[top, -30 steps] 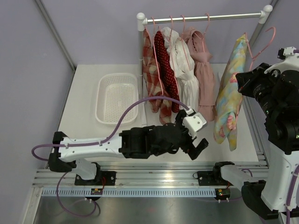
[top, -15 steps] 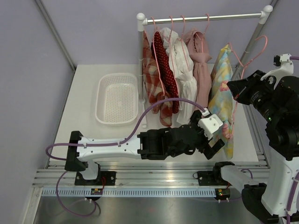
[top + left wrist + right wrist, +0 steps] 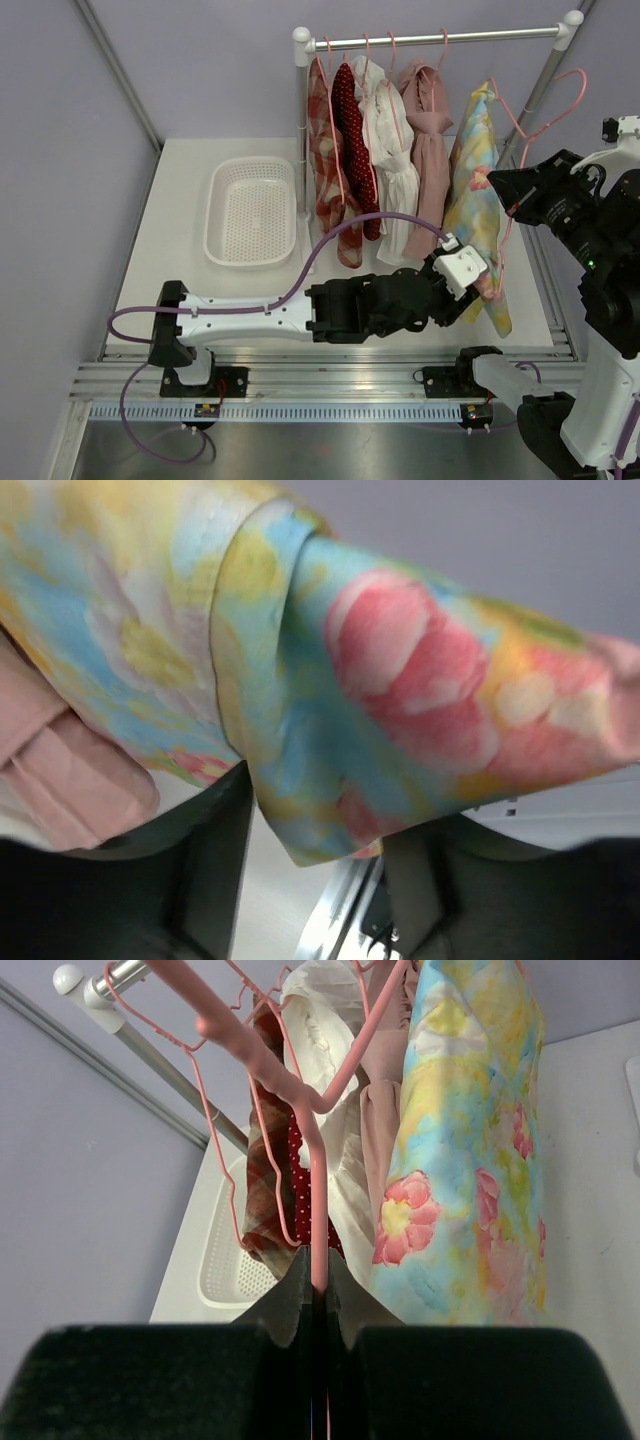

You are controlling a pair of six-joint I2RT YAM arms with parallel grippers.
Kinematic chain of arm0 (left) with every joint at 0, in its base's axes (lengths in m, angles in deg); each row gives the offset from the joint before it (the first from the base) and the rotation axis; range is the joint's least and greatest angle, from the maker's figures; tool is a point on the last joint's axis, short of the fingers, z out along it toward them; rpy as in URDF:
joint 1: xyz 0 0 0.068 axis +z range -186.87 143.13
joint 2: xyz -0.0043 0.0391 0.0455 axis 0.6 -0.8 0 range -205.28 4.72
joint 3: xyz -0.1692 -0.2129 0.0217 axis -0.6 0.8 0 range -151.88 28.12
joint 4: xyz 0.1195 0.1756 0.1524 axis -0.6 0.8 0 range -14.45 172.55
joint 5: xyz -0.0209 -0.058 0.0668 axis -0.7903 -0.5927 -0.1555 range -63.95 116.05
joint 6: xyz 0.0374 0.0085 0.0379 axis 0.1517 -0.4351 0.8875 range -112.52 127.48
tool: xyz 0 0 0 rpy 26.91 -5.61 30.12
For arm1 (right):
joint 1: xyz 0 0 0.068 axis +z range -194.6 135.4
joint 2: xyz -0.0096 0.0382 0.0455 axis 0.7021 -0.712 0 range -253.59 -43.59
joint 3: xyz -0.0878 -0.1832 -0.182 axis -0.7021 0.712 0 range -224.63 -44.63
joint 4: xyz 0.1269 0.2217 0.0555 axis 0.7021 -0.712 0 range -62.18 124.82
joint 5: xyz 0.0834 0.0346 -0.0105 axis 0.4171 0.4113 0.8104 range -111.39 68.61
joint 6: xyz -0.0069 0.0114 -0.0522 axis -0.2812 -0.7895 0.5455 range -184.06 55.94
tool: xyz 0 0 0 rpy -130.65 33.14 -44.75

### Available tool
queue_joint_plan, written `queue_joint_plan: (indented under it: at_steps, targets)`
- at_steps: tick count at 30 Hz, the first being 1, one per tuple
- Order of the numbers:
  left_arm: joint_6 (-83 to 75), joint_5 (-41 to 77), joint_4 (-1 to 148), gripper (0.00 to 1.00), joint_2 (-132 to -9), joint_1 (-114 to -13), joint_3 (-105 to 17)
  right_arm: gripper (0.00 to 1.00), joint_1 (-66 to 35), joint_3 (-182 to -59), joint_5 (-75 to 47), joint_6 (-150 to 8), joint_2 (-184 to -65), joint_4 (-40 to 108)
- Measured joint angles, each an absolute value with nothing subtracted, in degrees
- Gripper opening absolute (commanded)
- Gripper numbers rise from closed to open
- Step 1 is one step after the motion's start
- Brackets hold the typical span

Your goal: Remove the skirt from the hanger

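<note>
My right gripper holds the pink hanger, whose hook hangs free, so I will next carry it outward and release it at the rack rod's bare end.
The floral skirt (image 3: pixel 476 180) hangs on a pink hanger (image 3: pixel 545 110) off the rail, in front of the rack's right part. My right gripper (image 3: pixel 503 190) is shut on the hanger's wire; in the right wrist view that gripper (image 3: pixel 320 1265) pinches the pink hanger (image 3: pixel 318 1190), with the skirt (image 3: pixel 470 1160) to its right. My left gripper (image 3: pixel 480 290) is at the skirt's lower hem. In the left wrist view a folded corner of the skirt (image 3: pixel 380 680) hangs between the dark fingers (image 3: pixel 215 880). The left gripper (image 3: pixel 320 850) stands partly open, table showing in the gap.
Several other garments (image 3: pixel 370 140) hang on pink hangers from the rack rail (image 3: pixel 440 38) just left of the skirt. A white perforated basket (image 3: pixel 250 210) lies on the white table (image 3: pixel 180 240). A metal rail (image 3: pixel 330 375) runs along the near edge.
My left arm has reached right to the skirt's hem and its jaws have narrowed around the fabric. The right gripper brought hanger and skirt left, nearer the rack.
</note>
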State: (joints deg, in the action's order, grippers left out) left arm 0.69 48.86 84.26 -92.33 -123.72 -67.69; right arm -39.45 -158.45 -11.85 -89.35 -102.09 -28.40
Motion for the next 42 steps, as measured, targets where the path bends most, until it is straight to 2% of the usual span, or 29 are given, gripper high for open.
queue_joint_plan:
  at_steps: [2, 3, 4, 5, 13, 18, 23, 24, 27, 29, 30, 37, 42]
  targets:
    - [1.44, 48.86, 83.93, 0.34, -93.27, -123.72, -69.15, 0.0, -39.45, -158.45, -11.24, -89.77, -102.11, -28.4]
    - [1.79, 48.86, 83.89, 0.15, -93.84, -123.72, -70.14, 0.0, -39.45, -158.39, -11.04, -89.99, -102.11, -28.4]
    - [2.03, 48.86, 83.65, 0.02, -94.47, -123.72, -71.05, 0.0, -39.45, -158.39, -10.8, -90.14, -102.11, -28.4]
    - [2.51, 48.86, 83.32, 0.0, -94.93, -123.72, -71.91, 0.0, -39.45, -158.39, -10.58, -90.32, -102.09, -28.4]
    - [3.16, 50.58, 87.45, 0.0, -95.17, -124.39, -74.2, 0.0, -39.45, -158.37, -10.39, -90.45, -102.42, -28.38]
    - [4.47, 63.92, 95.43, 0.0, -92.16, -129.62, -74.66, 0.0, -39.45, -157.73, -12.96, -90.49, -103.77, -28.47]
    - [15.49, 85.25, 99.71, 0.0, -88.18, -143.76, -80.08, 0.0, -39.3, -155.18, -16.2, -91.41, -105.72, -29.06]
    - [22.22, 89.8, 95.45, 0.0, -88.24, -147.43, -81.96, 0.0, -39.25, -154.96, -16.42, -91.69, -105.94, -29.52]
    - [54.66, 99.83, 68.83, 0.0, -92.07, -154.62, -88.56, 0.0, -38.97, -154.87, -17.75, -92.61, -106.57, -31.05]
    - [75.44, 103.67, 52.11, 0.0, -100.55, -156.24, -103.66, 0.0, -38.99, -154.87, -20.02, -92.04, -106.42, -30.92]
    - [80.34, 104.75, 49.07, 0.0, -102.63, -156.41, -107.6, 0.0, -39.04, -154.87, -21.62, -91.39, -106.4, -30.57]
    - [99.36, 108.61, 37.13, 0.0, -101.05, -156.33, -110.79, 0.0, -39.25, -154.69, -28.2, -89.4, -106.44, -30.15]
    - [104.19, 102.41, 35.32, 0.0, -97.82, -156.35, -115.4, 0.0, -39.3, -153.6, -31.81, -87.89, -104.17, -31.29]
